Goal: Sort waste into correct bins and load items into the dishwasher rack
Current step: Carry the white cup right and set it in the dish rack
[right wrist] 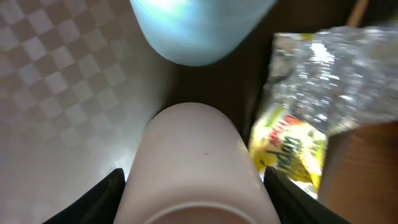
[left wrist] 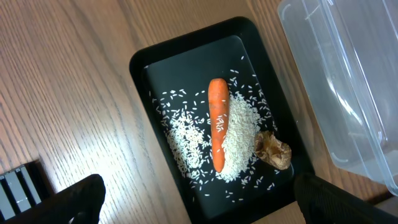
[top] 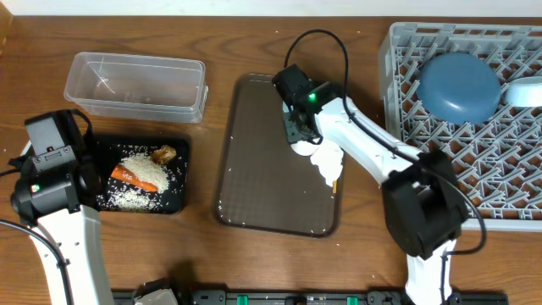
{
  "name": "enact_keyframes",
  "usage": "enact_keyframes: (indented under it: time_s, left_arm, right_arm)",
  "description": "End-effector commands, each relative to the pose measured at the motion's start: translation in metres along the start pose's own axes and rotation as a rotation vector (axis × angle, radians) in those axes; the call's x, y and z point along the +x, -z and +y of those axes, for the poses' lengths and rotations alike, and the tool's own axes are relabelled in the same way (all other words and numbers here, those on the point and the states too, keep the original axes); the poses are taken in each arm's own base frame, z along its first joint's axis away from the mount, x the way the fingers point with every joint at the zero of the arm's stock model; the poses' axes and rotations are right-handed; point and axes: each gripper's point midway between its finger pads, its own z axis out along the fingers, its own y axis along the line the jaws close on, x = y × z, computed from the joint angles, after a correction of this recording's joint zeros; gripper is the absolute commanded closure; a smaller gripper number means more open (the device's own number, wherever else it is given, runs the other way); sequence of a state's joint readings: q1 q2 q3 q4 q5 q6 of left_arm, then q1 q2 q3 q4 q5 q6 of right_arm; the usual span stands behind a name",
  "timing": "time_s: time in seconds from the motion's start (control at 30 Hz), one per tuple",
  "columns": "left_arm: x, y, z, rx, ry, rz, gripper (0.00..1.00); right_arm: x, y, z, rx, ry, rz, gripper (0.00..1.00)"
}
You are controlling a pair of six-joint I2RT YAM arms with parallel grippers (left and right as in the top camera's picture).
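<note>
The slots back from the white bowl are empty. My right gripper lifts the white cup next, carries it over the rack (top: 500, 178) and releases it onto those slots.
My right gripper (top: 296, 127) (right wrist: 194, 199) is low over the brown serving tray (top: 254, 169), its fingers pressed on both sides of the small white cup (right wrist: 193, 162). The light-blue cup (right wrist: 193, 25) stands just beyond it. The shiny green-silver wrapper (right wrist: 311, 106) lies to its right. The white napkin (top: 324, 161) and a chopstick (top: 336, 182) lie under the arm. My left gripper (left wrist: 205, 202) is open and empty above the black tray (top: 182, 148), which holds the carrot (left wrist: 217, 124), rice (left wrist: 239, 143) and brown lump (left wrist: 273, 150). The blue dish (top: 460, 87) and white bowl (top: 525, 91) sit in the rack (top: 500, 178).
The clear tub (top: 135, 85) stands behind the black tray and also shows in the left wrist view (left wrist: 348, 81). The rack fills the right side of the table. Bare wood lies between the black tray and the serving tray.
</note>
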State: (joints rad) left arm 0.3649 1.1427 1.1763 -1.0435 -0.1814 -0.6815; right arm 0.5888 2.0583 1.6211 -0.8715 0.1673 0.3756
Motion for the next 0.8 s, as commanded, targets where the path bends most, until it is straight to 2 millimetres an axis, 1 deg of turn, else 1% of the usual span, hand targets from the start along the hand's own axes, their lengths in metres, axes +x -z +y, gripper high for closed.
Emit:
enact_keyframes:
  time_s: [0.0,0.1,0.2,0.27,0.3,0.33,0.37,0.4,0.43,0.5,0.53,0.57,0.6,0.63,0.7,0.77]
  left_arm:
    - [-0.005,0.005,-0.002,0.011,0.017,-0.012,0.02]
    - [-0.005,0.005,-0.002,0.011,0.017,-0.012,0.02]
    - [-0.005,0.005,-0.002,0.011,0.018,-0.012,0.02]
    - [-0.005,0.005,-0.002,0.011,0.017,-0.012,0.02]
    - [-0.005,0.005,-0.002,0.011,0.017,-0.012,0.02]
    - [-0.005,0.005,-0.002,0.011,0.017,-0.012,0.02]
    - [-0.005,0.005,-0.002,0.011,0.017,-0.012,0.02]
    - [-0.005,0.005,-0.002,0.011,0.017,-0.012,0.02]
    - [-0.005,0.005,-0.002,0.011,0.017,-0.012,0.02]
    - [-0.005,0.005,-0.002,0.011,0.017,-0.012,0.02]
    - [-0.005,0.005,-0.002,0.011,0.017,-0.012,0.02]
    - [-0.005,0.005,-0.002,0.011,0.017,-0.012,0.02]
    - [-0.005,0.005,-0.002,0.011,0.017,-0.012,0.02]
    - [-0.005,0.005,-0.002,0.011,0.018,-0.012,0.02]
    - [-0.005,0.005,-0.002,0.011,0.018,-0.012,0.02]
    - [-0.005,0.005,-0.002,0.011,0.017,-0.012,0.02]
  right_arm:
    - [-0.025,0.058,-0.022,-0.028,-0.072,-0.125,0.53]
    - [-0.035,0.096,-0.050,-0.033,-0.134,-0.194,0.53]
    - [-0.041,0.134,-0.083,-0.041,-0.189,-0.263,0.53]
    - [-0.040,0.161,-0.117,-0.025,-0.253,-0.313,0.52]
    - [-0.039,0.169,-0.130,-0.013,-0.277,-0.326,0.52]
    - [-0.037,0.179,-0.147,0.003,-0.309,-0.341,0.52]
    - [-0.032,0.188,-0.170,0.027,-0.344,-0.354,0.52]
    - [-0.029,0.192,-0.185,0.045,-0.369,-0.357,0.52]
    - [-0.022,0.198,-0.212,0.077,-0.428,-0.360,0.51]
    - [-0.011,0.201,-0.247,0.121,-0.509,-0.352,0.52]
    - [-0.005,0.202,-0.266,0.146,-0.555,-0.347,0.52]
    - [0.004,0.201,-0.293,0.177,-0.621,-0.339,0.52]
    - [0.009,0.200,-0.308,0.194,-0.657,-0.334,0.52]
    - [0.016,0.199,-0.328,0.221,-0.706,-0.330,0.52]
    - [0.028,0.197,-0.361,0.254,-0.787,-0.327,0.51]
    - [0.040,0.193,-0.394,0.262,-0.872,-0.332,0.51]
